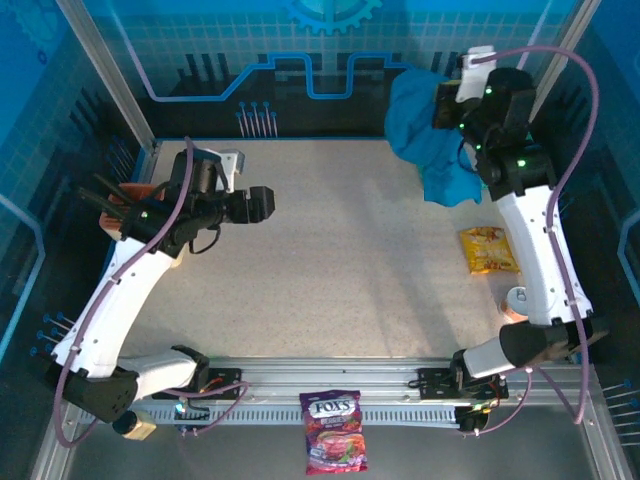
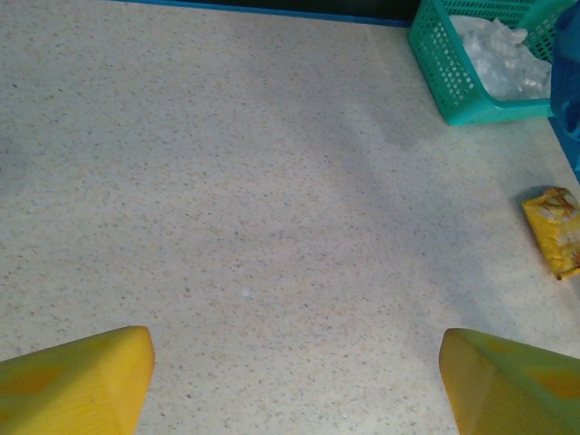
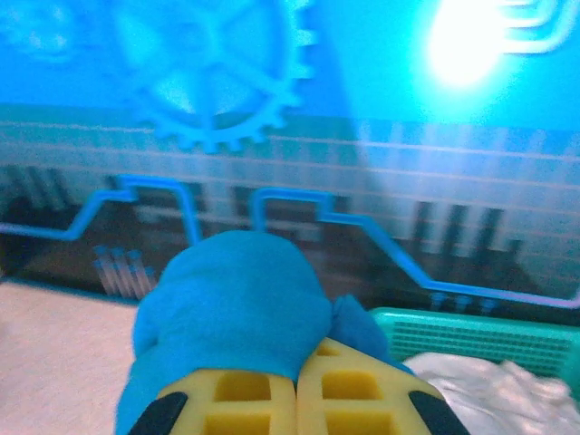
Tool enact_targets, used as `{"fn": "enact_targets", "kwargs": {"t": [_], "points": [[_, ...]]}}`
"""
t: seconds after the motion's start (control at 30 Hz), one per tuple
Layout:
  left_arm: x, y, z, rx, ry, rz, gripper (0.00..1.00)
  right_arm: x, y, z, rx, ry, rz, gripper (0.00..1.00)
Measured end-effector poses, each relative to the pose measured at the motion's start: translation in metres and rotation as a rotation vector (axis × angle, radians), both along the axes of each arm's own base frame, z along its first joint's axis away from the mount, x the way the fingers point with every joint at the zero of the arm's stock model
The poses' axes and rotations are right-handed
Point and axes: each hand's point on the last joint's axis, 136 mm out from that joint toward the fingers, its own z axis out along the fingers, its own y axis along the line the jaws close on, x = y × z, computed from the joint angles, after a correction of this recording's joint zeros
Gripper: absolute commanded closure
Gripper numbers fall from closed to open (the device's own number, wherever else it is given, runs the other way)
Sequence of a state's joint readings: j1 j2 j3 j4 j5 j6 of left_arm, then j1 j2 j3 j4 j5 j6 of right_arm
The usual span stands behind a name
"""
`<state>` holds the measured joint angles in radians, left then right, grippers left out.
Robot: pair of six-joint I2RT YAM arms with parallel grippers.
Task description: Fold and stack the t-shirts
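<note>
My right gripper carries the teal-blue t-shirt (image 1: 425, 135) back toward my base next and brings it down onto the middle of the table to release it.
My right gripper (image 1: 438, 106) is raised at the back right and shut on the teal-blue t-shirt (image 1: 425, 135), which hangs bunched from it above the table. In the right wrist view the yellow pads (image 3: 227, 399) of the gripper (image 3: 296, 379) press together on the blue cloth (image 3: 231, 304). A white t-shirt (image 3: 494, 390) lies crumpled in the teal mesh basket (image 3: 471, 333); the left wrist view shows it (image 2: 503, 54) inside the basket (image 2: 449, 77) too. My left gripper (image 1: 262, 203) hovers open over bare table at the left, its yellow fingers (image 2: 77, 381) far apart around the gripper's middle (image 2: 294, 390).
A yellow snack bag (image 1: 488, 250) lies on the table at the right, also in the left wrist view (image 2: 557, 231). A purple candy bag (image 1: 333, 430) lies past the near rail. Blue walls and metal frame posts close in the table (image 1: 330, 270).
</note>
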<state>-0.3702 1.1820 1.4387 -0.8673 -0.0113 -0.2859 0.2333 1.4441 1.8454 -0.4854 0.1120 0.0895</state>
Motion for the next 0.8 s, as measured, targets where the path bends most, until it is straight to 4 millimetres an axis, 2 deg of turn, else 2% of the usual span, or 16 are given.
{"fn": "enact_targets", "kwargs": {"t": [0.1, 0.2, 0.33, 0.47, 0.6, 0.63, 0.73, 0.8], "points": [[-0.013, -0.009, -0.006, 0.0, 0.023, -0.029, 0.17, -0.02, 0.047, -0.015, -0.014, 0.029, 0.121, 1.0], [-0.023, -0.012, -0.015, 0.012, 0.052, -0.039, 0.17, -0.032, 0.085, -0.048, -0.038, 0.09, 0.206, 1.0], [-0.034, -0.007, -0.024, 0.034, 0.074, -0.031, 0.17, -0.038, 0.121, -0.114, -0.072, 0.217, 0.267, 1.0], [-0.041, 0.001, -0.026, 0.035, 0.073, -0.003, 0.17, -0.034, 0.144, -0.184, -0.082, 0.362, 0.27, 1.0], [-0.046, 0.008, -0.03, 0.054, 0.079, 0.017, 0.17, -0.037, 0.151, -0.261, -0.089, 0.52, 0.236, 1.0], [-0.047, 0.009, -0.032, 0.062, 0.084, 0.019, 0.17, -0.04, 0.148, -0.285, -0.091, 0.572, 0.216, 1.0], [-0.051, 0.01, -0.036, 0.089, 0.1, 0.019, 0.17, -0.054, 0.135, -0.342, -0.116, 0.702, 0.157, 1.0], [-0.052, 0.009, -0.041, 0.111, 0.114, 0.016, 0.16, -0.065, 0.122, -0.37, -0.14, 0.764, 0.112, 1.0]]}}
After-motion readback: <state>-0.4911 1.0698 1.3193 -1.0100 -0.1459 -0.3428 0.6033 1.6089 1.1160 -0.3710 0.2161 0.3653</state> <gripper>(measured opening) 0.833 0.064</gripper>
